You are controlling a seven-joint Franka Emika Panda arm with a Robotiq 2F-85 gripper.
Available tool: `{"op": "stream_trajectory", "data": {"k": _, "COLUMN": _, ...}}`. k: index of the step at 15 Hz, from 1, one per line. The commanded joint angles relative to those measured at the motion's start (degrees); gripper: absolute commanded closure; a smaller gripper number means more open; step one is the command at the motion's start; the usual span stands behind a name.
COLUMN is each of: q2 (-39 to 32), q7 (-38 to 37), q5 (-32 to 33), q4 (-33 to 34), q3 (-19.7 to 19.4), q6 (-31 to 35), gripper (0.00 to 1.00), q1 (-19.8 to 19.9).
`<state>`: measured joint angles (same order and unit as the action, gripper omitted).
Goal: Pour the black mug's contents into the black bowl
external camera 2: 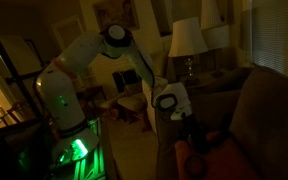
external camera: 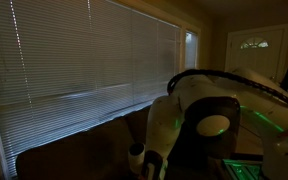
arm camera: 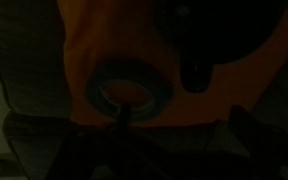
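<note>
I should next lower my gripper toward the mug until the black mug's handle (arm camera: 195,76) is between my fingers.
The scene is very dark. In the wrist view an orange surface (arm camera: 104,40) fills the upper part. On it lies a round dark-rimmed shape, seemingly a roll of tape (arm camera: 124,78). To its right stands a black shape that seems to be the black mug (arm camera: 196,55); its contents cannot be seen. My gripper (arm camera: 174,140) hangs above them, open, with nothing between its dim fingers. In an exterior view the gripper (external camera 2: 188,128) points down over the orange surface (external camera 2: 198,152), on a brown couch (external camera 2: 264,120).
A window with closed blinds (external camera: 84,60) fills an exterior view, with the white arm (external camera: 199,110) close to the camera. The arm's base (external camera 2: 69,130) glows green. Lamps (external camera 2: 189,40) and furniture stand behind the couch.
</note>
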<state>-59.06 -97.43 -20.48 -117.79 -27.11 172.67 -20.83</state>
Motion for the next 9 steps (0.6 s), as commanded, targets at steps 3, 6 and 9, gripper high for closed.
{"op": "stream_trajectory", "data": {"k": 3, "q2": 2.03, "q7": 2.12, "q5": 1.39, "q4": -0.91, "q3": 4.96, "q6": 1.19, "gripper": 0.01, "q1": 4.39}}
{"op": "stream_trajectory", "data": {"k": 6, "q2": 1.95, "q7": 3.17, "q5": 1.31, "q4": -0.78, "q3": 5.94, "q6": 2.07, "gripper": 0.00, "q1": 5.58}}
{"op": "stream_trajectory", "data": {"k": 9, "q2": 1.78, "q7": 4.08, "q5": 1.09, "q4": -0.48, "q3": 5.79, "q6": 3.03, "gripper": 0.00, "q1": 6.39}}
